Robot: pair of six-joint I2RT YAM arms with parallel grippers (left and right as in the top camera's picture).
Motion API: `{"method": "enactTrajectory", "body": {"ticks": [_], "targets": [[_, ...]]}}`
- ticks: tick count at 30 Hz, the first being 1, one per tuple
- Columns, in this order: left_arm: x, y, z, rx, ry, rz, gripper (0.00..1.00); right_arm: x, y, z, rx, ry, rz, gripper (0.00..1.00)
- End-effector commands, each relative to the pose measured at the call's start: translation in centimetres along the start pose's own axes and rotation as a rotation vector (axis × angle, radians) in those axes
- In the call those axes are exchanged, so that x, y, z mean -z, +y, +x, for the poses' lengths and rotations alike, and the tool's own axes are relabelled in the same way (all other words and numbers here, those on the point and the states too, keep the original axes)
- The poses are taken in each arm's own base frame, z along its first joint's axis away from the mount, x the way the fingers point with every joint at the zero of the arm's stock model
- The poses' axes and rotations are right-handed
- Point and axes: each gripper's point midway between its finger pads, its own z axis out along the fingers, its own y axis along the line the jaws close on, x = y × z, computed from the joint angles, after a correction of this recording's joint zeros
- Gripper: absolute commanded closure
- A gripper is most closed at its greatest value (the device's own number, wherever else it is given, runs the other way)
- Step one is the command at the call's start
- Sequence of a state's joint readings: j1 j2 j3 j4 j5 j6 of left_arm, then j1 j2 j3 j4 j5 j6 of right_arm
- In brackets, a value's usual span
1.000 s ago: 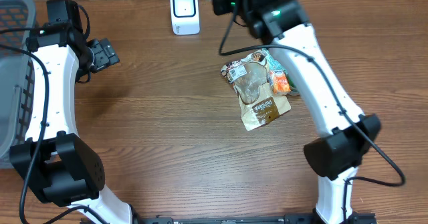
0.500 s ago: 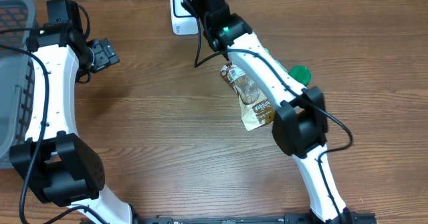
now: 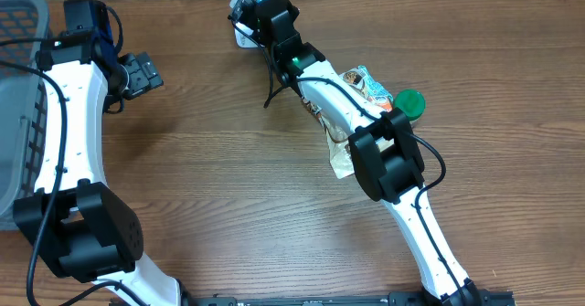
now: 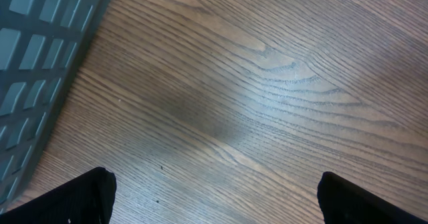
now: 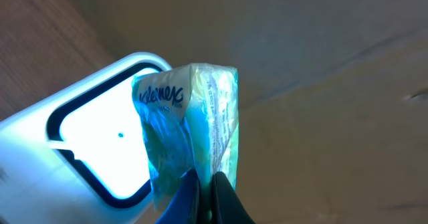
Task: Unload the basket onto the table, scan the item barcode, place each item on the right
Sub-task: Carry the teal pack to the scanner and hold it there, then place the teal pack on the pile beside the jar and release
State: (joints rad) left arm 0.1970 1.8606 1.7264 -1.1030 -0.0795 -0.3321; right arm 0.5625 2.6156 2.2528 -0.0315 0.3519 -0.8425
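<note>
The tissue pack already faces the scanner's bright window. Next, my right gripper moves back from the scanner (image 3: 239,37) and down over the brown pouch to release the pack.
My right gripper (image 5: 205,194) is shut on the lower edge of a small blue-green Kleenex tissue pack (image 5: 194,124). The pack stands upright right in front of the white scanner (image 5: 87,137), whose bright window with a dark frame faces it. From overhead, the right gripper (image 3: 251,5) covers most of the scanner (image 3: 239,37) at the table's back edge. My left gripper (image 3: 144,71) hovers open at the left over bare wood. In its wrist view its dark fingertips (image 4: 80,197) stand far apart with nothing between them.
A grey slatted basket (image 3: 18,87) sits at the far left, its wall showing (image 4: 33,63) beside the left gripper. Right of centre lie a brown pouch (image 3: 343,160), a printed snack packet (image 3: 364,82) and a green cap (image 3: 409,100). A brown cardboard wall (image 5: 334,83) stands behind the scanner.
The right arm has swung left from above the pile to the scanner, carrying the tissue pack. The left arm has not moved.
</note>
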Motion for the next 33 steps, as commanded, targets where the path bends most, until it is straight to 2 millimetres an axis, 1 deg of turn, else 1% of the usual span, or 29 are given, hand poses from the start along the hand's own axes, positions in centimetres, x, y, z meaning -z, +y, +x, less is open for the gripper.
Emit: {"method": "enactTrajectory", "body": {"ticks": [1,12,18,21,23,25,28,30,31,33], "targets": [[0.5,0.1,0.0,-0.022,-0.011,-0.002,0.01,0.7,-1.0,-1.9,0.027,-0.037,0.038,0.96],[0.5,0.1,0.0,-0.022,-0.011,-0.001,0.01,1.1,0.0,-2.8,0.051,-0.047,0.023,0.96],[0.5,0.1,0.0,-0.021,-0.011,-0.002,0.01,1.2,0.5,-2.7,0.058,-0.039,0.009,0.96],[0.5,0.1,0.0,-0.022,-0.011,-0.002,0.0,1.5,0.8,-2.9,0.066,-0.03,-0.008,0.96],[0.5,0.1,0.0,-0.022,-0.011,-0.002,0.0,2.1,0.4,-3.5,0.044,-0.03,-0.015,0.96],[0.5,0.1,0.0,-0.022,-0.011,-0.002,0.01,3.0,-0.8,-4.4,-0.013,-0.039,-0.009,0.96],[0.5,0.1,0.0,-0.022,-0.011,-0.002,0.01,5.1,-3.3,-6.2,-0.117,-0.048,-0.007,0.96],[0.5,0.1,0.0,-0.022,-0.011,-0.001,0.01,7.7,-5.6,-7.4,-0.218,-0.031,-0.025,0.96],[0.5,0.1,0.0,-0.022,-0.011,-0.002,0.0,8.6,-6.2,-7.7,-0.266,-0.021,-0.035,0.96],[0.5,0.1,0.0,-0.022,-0.011,-0.002,0.0,11.4,-7.3,-7.8,-0.442,0.034,-0.081,0.96]]}}
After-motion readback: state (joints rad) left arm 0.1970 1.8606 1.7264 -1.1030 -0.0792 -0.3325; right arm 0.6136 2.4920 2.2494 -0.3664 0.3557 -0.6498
